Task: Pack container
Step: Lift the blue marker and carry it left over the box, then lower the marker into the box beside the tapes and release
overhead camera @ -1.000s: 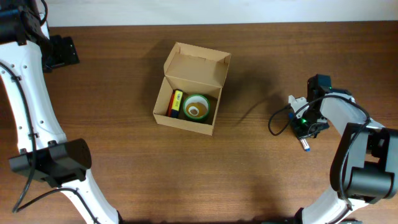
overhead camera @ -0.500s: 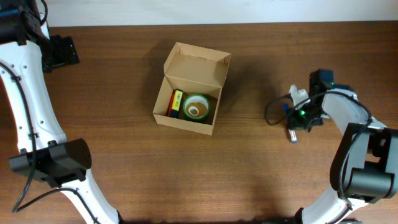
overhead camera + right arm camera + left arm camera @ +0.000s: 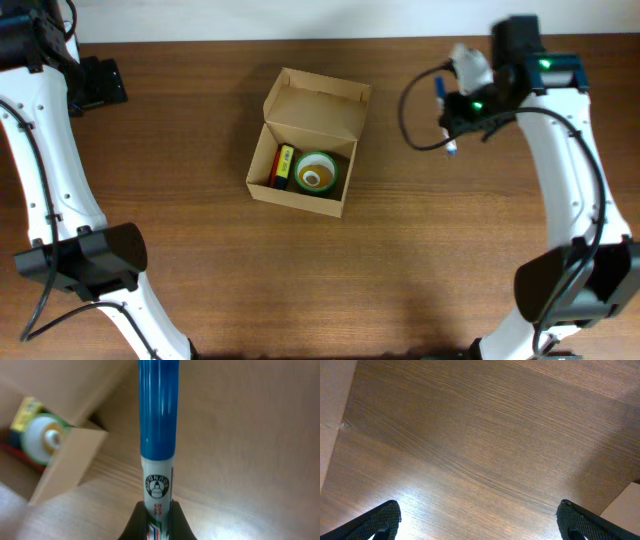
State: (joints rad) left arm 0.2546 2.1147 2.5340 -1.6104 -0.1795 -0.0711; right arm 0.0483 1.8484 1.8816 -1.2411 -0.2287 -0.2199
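Observation:
My right gripper has the marker and the box's lid is open, so next it should swing to the left in the overhead view, turning the marker and lowering it inside the box's near side (image 3: 299, 191) (image 3: 20, 479).
The container (image 3: 314, 108) is a tan cardboard box with its flap lid open, at the table's centre. Inside lie a green tape roll (image 3: 316, 172), a yellow item (image 3: 285, 160) and a red item beside it. My right gripper (image 3: 452, 122) is shut on a blue-capped white marker (image 3: 158, 435) and holds it above the table, right of the box. In the right wrist view the box (image 3: 65, 460) shows at the left with the tape roll (image 3: 44, 435) inside. My left gripper (image 3: 479, 520) is open and empty over bare table at the far left.
The wooden table (image 3: 200, 280) stretches around the box. A pale wall strip runs along the table's far edge (image 3: 300, 18). A black cable loops from my right arm (image 3: 408, 105). A black part of the left arm (image 3: 95, 82) sits at the back left.
My right gripper has lifted the marker off the table and carried it up and toward the back, a little closer to the box. The left arm has not moved.

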